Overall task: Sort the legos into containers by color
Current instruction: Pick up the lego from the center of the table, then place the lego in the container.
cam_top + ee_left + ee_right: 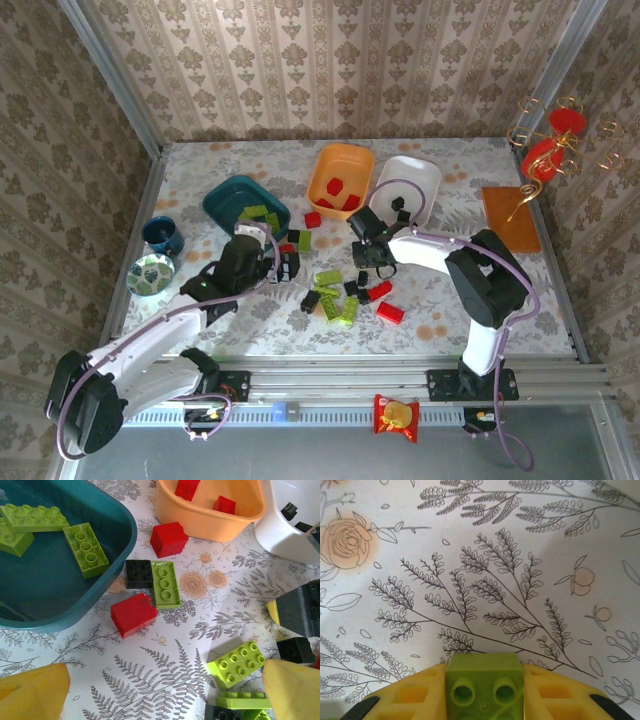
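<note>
The robot's right gripper should next lift and swing outward over the teal container (246,207) beyond a red lego, so that it can release its lego among matching ones.
My right gripper (483,692) is shut on a lime green lego (483,682), held just above the patterned tabletop; in the top view it (375,262) hovers just behind the loose pile. My left gripper (162,695) stands open over bare cloth, its yellow fingers (30,692) wide apart, beside the dark teal container (120,535) with lime legos (86,549) inside. The orange container (210,520) holds red ones and the white container (285,535) holds black ones. Loose on the table lie a red lego (132,614), a black one (138,573) and a lime one (236,663).
A dark blue cup (163,235) and a green patterned dish (150,273) sit at the left edge. An orange board (510,218) and a red ornament stand (545,150) are at the back right. More loose legos (340,290) lie mid-table between the arms.
</note>
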`<state>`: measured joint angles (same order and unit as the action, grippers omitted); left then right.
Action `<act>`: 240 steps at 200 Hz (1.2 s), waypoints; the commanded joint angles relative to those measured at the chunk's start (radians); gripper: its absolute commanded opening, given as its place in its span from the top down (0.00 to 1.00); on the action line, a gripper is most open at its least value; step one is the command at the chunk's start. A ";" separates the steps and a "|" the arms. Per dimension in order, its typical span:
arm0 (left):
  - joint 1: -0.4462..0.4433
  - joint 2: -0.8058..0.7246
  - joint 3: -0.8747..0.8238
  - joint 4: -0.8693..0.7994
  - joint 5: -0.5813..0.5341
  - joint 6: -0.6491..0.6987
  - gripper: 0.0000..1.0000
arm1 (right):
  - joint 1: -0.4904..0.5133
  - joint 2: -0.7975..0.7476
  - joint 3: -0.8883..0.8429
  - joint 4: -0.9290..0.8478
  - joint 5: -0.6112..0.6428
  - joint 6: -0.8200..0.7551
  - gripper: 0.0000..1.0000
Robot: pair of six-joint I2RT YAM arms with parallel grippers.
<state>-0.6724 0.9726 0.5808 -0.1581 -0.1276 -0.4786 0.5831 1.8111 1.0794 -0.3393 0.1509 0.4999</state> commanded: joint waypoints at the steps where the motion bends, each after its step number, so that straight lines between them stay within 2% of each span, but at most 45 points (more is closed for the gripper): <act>1: 0.007 -0.066 0.010 -0.072 -0.092 0.002 0.00 | -0.008 -0.108 0.003 0.024 -0.047 -0.037 0.77; 28: 0.007 -0.150 0.031 -0.167 -0.254 0.006 0.00 | 0.011 -0.168 0.071 0.048 -0.162 -0.070 0.79; 53: 0.007 -0.206 0.040 -0.215 -0.322 -0.014 0.00 | 0.062 -0.095 0.211 0.071 -0.275 -0.090 0.79; 85: 0.007 -0.238 0.033 -0.236 -0.319 -0.035 0.00 | 0.102 0.098 0.423 0.144 -0.390 -0.043 0.79; 155: 0.007 -0.273 0.013 -0.268 -0.247 -0.046 0.00 | 0.128 0.507 0.913 0.119 -0.471 0.051 0.77; 185: 0.008 -0.280 0.011 -0.276 -0.224 -0.043 0.00 | 0.128 0.626 1.088 0.069 -0.461 0.073 0.65; 200: 0.008 -0.281 0.011 -0.276 -0.216 -0.042 0.00 | 0.129 0.677 1.181 0.030 -0.474 0.080 0.47; 210: 0.008 -0.279 0.013 -0.276 -0.209 -0.039 0.00 | 0.128 0.701 1.238 -0.003 -0.481 0.081 0.39; 240: 0.008 -0.275 0.017 -0.269 -0.201 -0.031 0.00 | 0.128 0.665 1.241 -0.007 -0.474 0.066 0.32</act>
<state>-0.6724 0.7048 0.5861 -0.4206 -0.3473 -0.5049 0.7097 2.5092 2.2841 -0.3012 -0.3016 0.5713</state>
